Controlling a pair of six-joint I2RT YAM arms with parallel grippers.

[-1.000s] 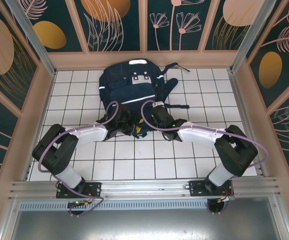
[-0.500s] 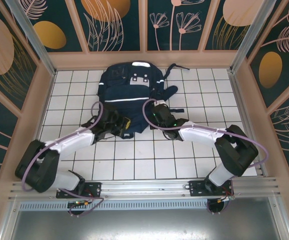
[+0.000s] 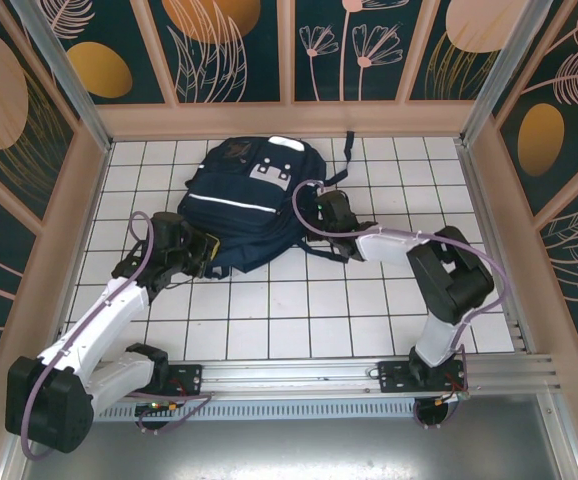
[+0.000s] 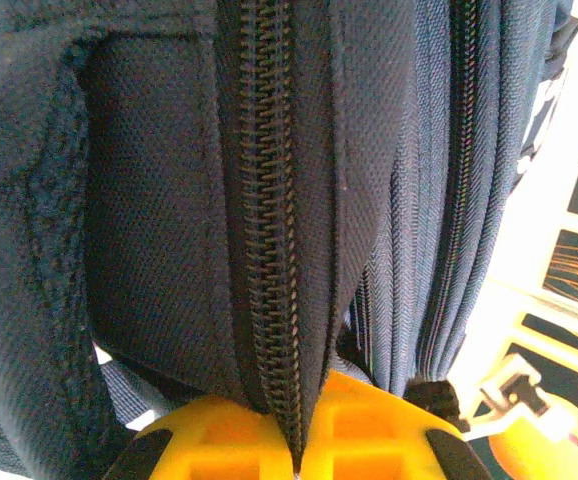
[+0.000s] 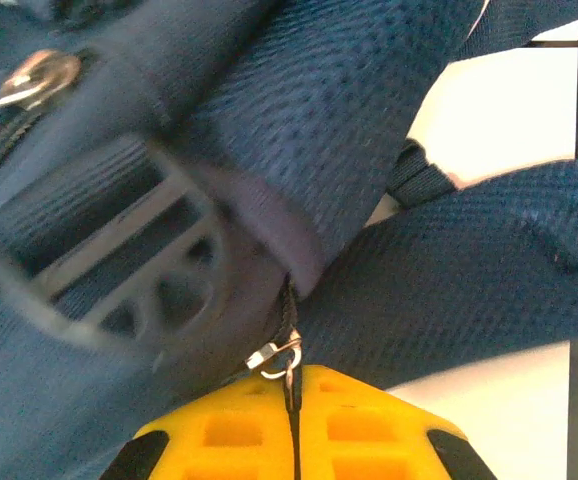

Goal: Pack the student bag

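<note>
Next, my left gripper swings the fold toward my right gripper to the plain fabric by the stripe [image 3: 264,233], straightening the slanted bag, and releases the fold.
The student bag [image 3: 249,195], navy with white stripes, lies at the back centre of the tiled floor, turned with its near end toward the left. My left gripper [image 3: 206,252] is at the bag's near left edge. In the left wrist view that gripper [image 4: 297,445] is shut on the bag's fabric [image 4: 159,200] along a closed zip [image 4: 269,200]. My right gripper [image 3: 321,208] is at the bag's right side by the straps. In the right wrist view that gripper [image 5: 291,390] is shut on a thin zip pull with a metal ring [image 5: 281,352], below a dark strap [image 5: 469,260].
White tiled floor [image 3: 299,310] lies open in front of the bag. Wooden frame walls [image 3: 79,190] enclose it on three sides. A metal rail [image 3: 289,375] carrying the arm bases runs along the near edge. A grey plastic buckle [image 5: 119,270] is close to the right fingers.
My left gripper closed on the bag's zip edge and swung left, dragging and turning the bag. My right gripper stayed shut and moved back and right with the bag.
</note>
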